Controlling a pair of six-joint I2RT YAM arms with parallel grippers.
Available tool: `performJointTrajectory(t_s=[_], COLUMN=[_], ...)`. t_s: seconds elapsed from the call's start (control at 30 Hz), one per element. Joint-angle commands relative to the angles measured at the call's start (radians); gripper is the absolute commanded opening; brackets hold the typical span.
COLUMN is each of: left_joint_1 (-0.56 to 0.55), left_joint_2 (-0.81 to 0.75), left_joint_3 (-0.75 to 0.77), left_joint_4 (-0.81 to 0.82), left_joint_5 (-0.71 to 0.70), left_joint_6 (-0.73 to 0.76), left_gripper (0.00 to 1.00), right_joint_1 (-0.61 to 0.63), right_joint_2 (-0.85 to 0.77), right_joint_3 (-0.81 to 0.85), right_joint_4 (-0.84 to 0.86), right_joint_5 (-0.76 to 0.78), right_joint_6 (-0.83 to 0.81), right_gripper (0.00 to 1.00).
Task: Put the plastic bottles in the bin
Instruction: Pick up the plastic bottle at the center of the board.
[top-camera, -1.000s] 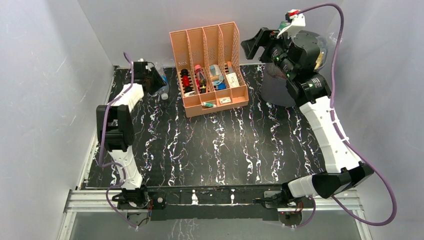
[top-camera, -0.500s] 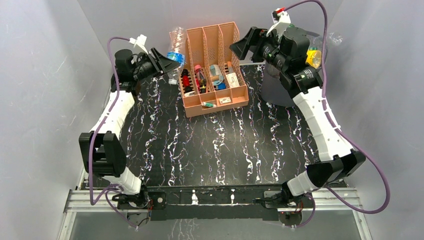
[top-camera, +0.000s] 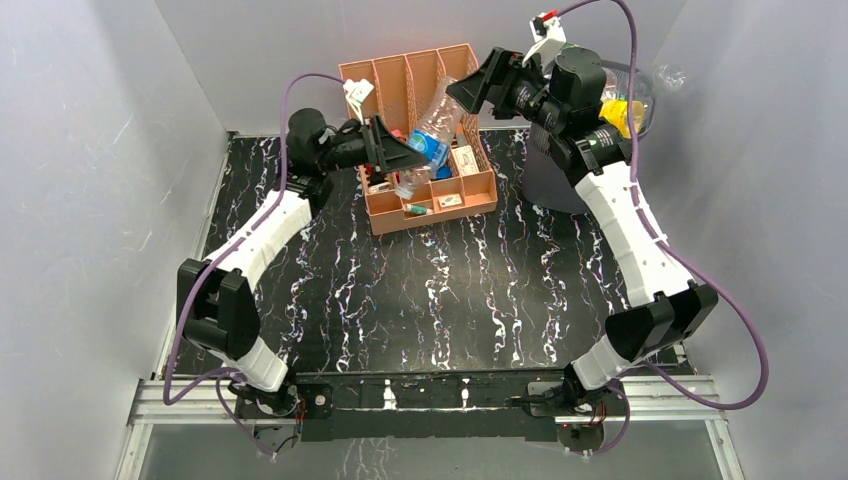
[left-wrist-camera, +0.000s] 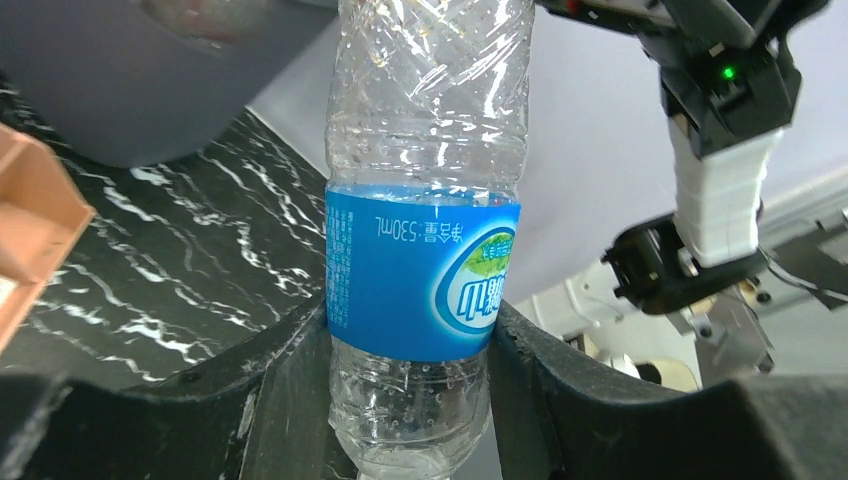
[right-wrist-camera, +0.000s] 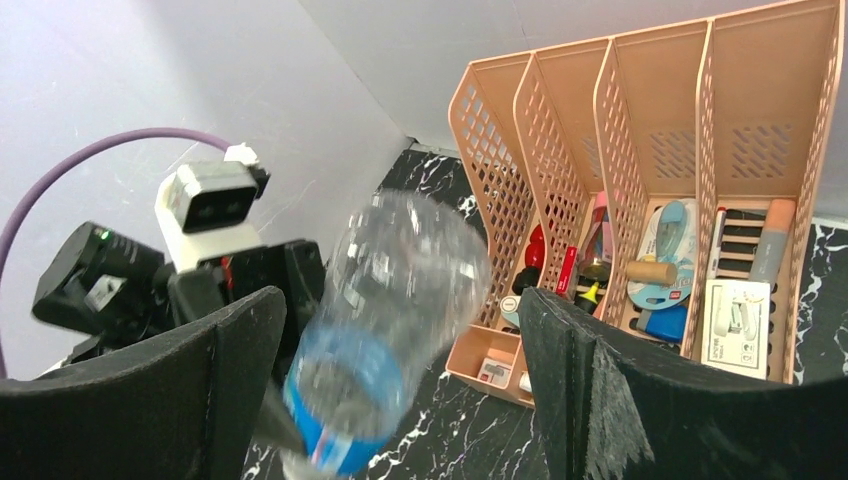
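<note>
My right gripper stays almost still next, its open fingers waiting for the clear plastic bottle's loose end (top-camera: 444, 93) (right-wrist-camera: 412, 238), and will close them only once my left gripper, which clamps the bottle by its label, has brought that end between them.
My left gripper (top-camera: 410, 158) is shut on a clear plastic bottle with a blue label (top-camera: 432, 128) and holds it tilted in the air above the peach organizer. In the left wrist view the fingers (left-wrist-camera: 275, 385) clamp the bottle (left-wrist-camera: 425, 250) at its label. My right gripper (top-camera: 478, 88) is open, close to the bottle's upper end. In the right wrist view the blurred bottle (right-wrist-camera: 390, 330) lies just beyond the tips of the open fingers, not yet between them. The dark grey bin (top-camera: 552, 175) stands at the far right, with a yellow-labelled bottle (top-camera: 620, 110) and others inside.
The peach four-slot organizer (top-camera: 470, 190) with small items stands at the far middle, right under the held bottle, and also shows in the right wrist view (right-wrist-camera: 680, 150). The grey walls close in on the left, back and right.
My left arm lifted the bottle from the far left corner and carried it right, over the organizer. My right gripper swung left from the bin toward the bottle.
</note>
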Motion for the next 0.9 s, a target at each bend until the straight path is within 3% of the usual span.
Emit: performJointTrajectory(t_s=[0.0,0.27,0.5,0.6,0.67,0.87], left_joint_1=[-0.054,-0.106,-0.107,-0.107,-0.107,-0.096], left_joint_2=[-0.030,-0.007,0.015,0.031,0.042,0.026], left_joint_3=[0.024,0.037,0.055,0.066,0.082,0.150], left_joint_4=[0.076,0.096,0.061,0.074,0.051,-0.169], left_joint_5=[0.042,0.042,0.016,0.010,-0.005,-0.080], left_joint_6=[-0.007,-0.002,0.028,0.020,0.029,0.172], left_gripper=[0.47,0.47,0.48,0.50,0.59,0.87], right_joint_1=[0.003,0.003,0.003,0.003,0.003,-0.010], right_joint_2=[0.001,0.002,-0.041,-0.045,-0.045,-0.022], right_joint_3=[0.046,0.048,0.017,0.032,0.048,0.166], right_joint_4=[0.064,0.030,0.003,-0.028,-0.044,-0.117], right_joint_5=[-0.006,-0.014,-0.005,0.009,0.020,0.168], right_joint_6=[0.010,0.001,-0.031,-0.050,-0.061,-0.158], right_gripper=[0.98,0.97,0.77,0.60,0.48,0.46])
